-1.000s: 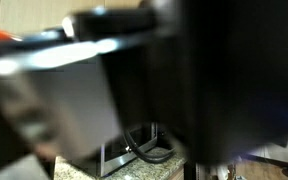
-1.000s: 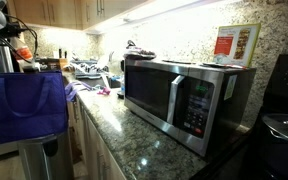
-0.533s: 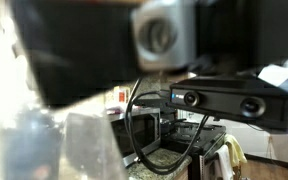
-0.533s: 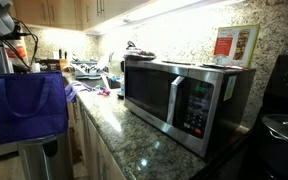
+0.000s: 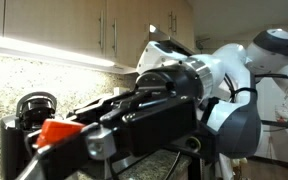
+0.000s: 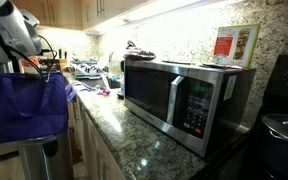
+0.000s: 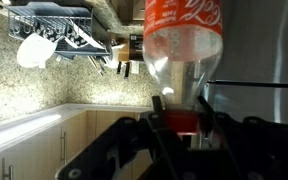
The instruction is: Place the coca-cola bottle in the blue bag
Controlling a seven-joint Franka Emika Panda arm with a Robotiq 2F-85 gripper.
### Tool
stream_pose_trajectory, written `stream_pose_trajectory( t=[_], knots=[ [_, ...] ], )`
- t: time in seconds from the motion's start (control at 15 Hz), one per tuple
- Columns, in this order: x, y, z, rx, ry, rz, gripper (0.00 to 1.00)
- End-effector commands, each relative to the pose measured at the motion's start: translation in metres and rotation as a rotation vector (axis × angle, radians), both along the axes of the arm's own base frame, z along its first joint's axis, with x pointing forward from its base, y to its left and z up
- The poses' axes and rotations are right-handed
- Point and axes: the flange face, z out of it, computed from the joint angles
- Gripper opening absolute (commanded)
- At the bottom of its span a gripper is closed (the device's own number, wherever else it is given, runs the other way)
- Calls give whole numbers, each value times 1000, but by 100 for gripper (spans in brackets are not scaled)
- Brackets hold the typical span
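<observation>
The opening of the blue bag lies below my gripper. I will move over the blue bag's opening (image 6: 38, 77), lower the bottle past the bag's rim and let it go inside.
In the wrist view my gripper (image 7: 182, 110) is shut on the neck and red cap of the coca-cola bottle (image 7: 184, 30), a clear plastic bottle with a red label and white script. The picture stands upside down, so the bottle's body points away from the jaws. The blue bag (image 6: 29, 105) hangs open at the counter's end in an exterior view. My arm (image 6: 12, 30) reaches over it, with the gripper (image 6: 47, 66) just above the bag's rim. The bottle itself shows there by its red label, just above the bag's rim. The arm (image 5: 234, 70) fills another exterior view.
A steel microwave (image 6: 184, 95) stands on the granite counter (image 6: 134, 135). A dish rack (image 6: 89, 70) with dishes lies behind it, and a black appliance (image 6: 284, 110) at the far end. A grey bin (image 6: 39, 160) stands under the bag.
The arm has swung across and down toward the blue bag's opening. It no longer blocks the close exterior camera, which now shows the arm in focus.
</observation>
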Motion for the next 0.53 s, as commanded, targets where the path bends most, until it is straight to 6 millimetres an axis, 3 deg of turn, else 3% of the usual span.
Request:
stream_pose_trajectory(
  t=[0.0, 0.2, 0.47],
  knots=[
    [20, 11, -11, 61, -15, 61, 15],
    [28, 15, -10, 115, 15, 72, 15],
    [33, 10, 4, 181, 21, 71, 15]
  ],
)
